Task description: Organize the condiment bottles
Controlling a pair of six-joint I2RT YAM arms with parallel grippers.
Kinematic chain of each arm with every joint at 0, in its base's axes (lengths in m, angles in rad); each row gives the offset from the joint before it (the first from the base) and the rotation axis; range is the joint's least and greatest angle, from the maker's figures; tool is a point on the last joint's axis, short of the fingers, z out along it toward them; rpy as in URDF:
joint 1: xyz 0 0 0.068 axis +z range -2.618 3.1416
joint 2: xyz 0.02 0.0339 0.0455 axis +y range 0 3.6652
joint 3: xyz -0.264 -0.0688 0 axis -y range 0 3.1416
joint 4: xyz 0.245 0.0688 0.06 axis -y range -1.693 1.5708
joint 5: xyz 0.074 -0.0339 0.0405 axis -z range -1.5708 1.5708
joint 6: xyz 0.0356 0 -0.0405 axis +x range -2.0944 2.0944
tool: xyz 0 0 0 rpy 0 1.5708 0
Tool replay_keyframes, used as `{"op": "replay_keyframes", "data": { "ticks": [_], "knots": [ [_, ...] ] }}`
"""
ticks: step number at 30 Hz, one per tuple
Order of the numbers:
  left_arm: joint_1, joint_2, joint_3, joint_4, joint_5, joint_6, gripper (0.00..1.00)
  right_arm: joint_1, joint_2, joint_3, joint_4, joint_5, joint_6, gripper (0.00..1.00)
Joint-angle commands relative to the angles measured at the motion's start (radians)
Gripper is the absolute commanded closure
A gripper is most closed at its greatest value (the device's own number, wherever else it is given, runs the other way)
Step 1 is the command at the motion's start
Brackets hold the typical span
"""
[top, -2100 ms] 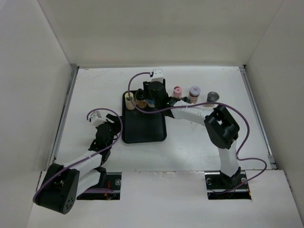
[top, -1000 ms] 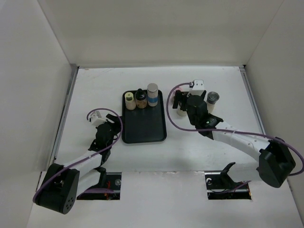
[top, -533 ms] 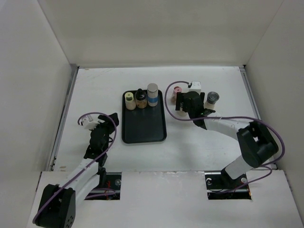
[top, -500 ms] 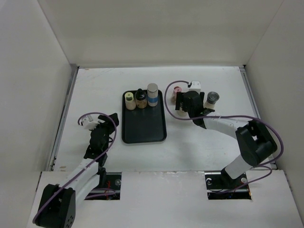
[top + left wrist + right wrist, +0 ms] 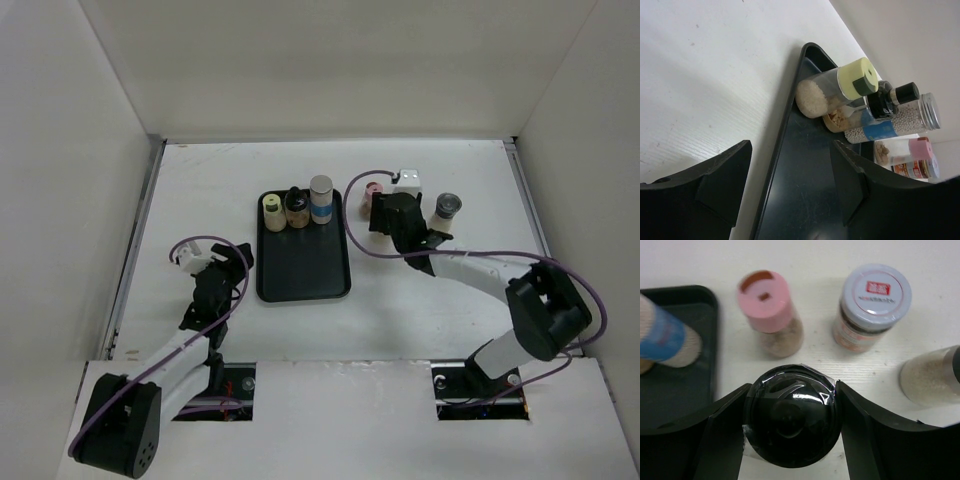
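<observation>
I should next move my right gripper left in the top view, and set its black-capped bottle down on the tray [image 5: 303, 268] in front of the cream-capped one, releasing it in that empty spot.
Three condiment bottles stand at the back of the black tray [image 5: 303, 268]: a cream-capped one [image 5: 272, 211], a black-capped one [image 5: 296, 206] and a taller silver one with a blue band [image 5: 321, 198]. My right gripper [image 5: 386, 218] is to the right of the tray, shut on a black-capped bottle [image 5: 792, 422] that is just off the table. Just beyond it are a pink-capped bottle [image 5: 765, 297] and a white-capped bottle with a red label [image 5: 875, 290]. A grey-capped bottle [image 5: 448, 205] stands further right. My left gripper [image 5: 790, 155] is open and empty over the tray's left edge.
White walls close in the table on the left, back and right. The front part of the tray [image 5: 810, 200] holds nothing. A pale bottle [image 5: 932, 375] stands close to my right gripper's right finger. Purple cables loop over both arms.
My right gripper left the blue-band bottle in the tray, moved right to the loose bottles and closed round the black-capped one. My left gripper shifted slightly toward the tray.
</observation>
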Motion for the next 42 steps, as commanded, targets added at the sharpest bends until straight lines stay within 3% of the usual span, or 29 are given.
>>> {"op": "replay_keyframes", "data": {
  "ticks": [1,4,13,19,26,28,33,36,42],
  "knots": [
    [-0.002,0.010,0.015,0.040,0.001,-0.012,0.38,0.080,-0.116,0.051,0.079,0.029,-0.005,0.45],
    [0.005,0.015,0.015,0.040,-0.003,-0.018,0.38,0.167,-0.074,0.109,0.089,0.015,0.013,0.46],
    [0.061,0.035,0.005,0.031,0.033,-0.066,0.38,0.359,0.278,0.450,0.106,-0.023,-0.001,0.46],
    [0.067,0.033,0.000,0.029,0.038,-0.075,0.38,0.405,0.445,0.628,0.062,-0.034,-0.014,0.46],
    [0.069,0.036,-0.001,0.034,0.043,-0.083,0.38,0.427,0.551,0.689,0.065,-0.017,-0.011,0.43],
    [0.069,0.027,-0.003,0.029,0.038,-0.083,0.38,0.431,0.574,0.699,0.065,0.006,-0.010,0.38],
    [0.072,0.029,-0.003,0.029,0.041,-0.079,0.38,0.434,0.577,0.697,0.068,-0.008,0.022,0.15],
    [0.066,0.033,0.002,0.031,0.033,-0.070,0.37,0.440,0.501,0.651,0.074,-0.017,0.041,0.02],
    [0.063,0.025,0.000,0.032,0.035,-0.069,0.37,0.433,0.260,0.483,0.109,-0.051,0.027,0.00]
  ]
}}
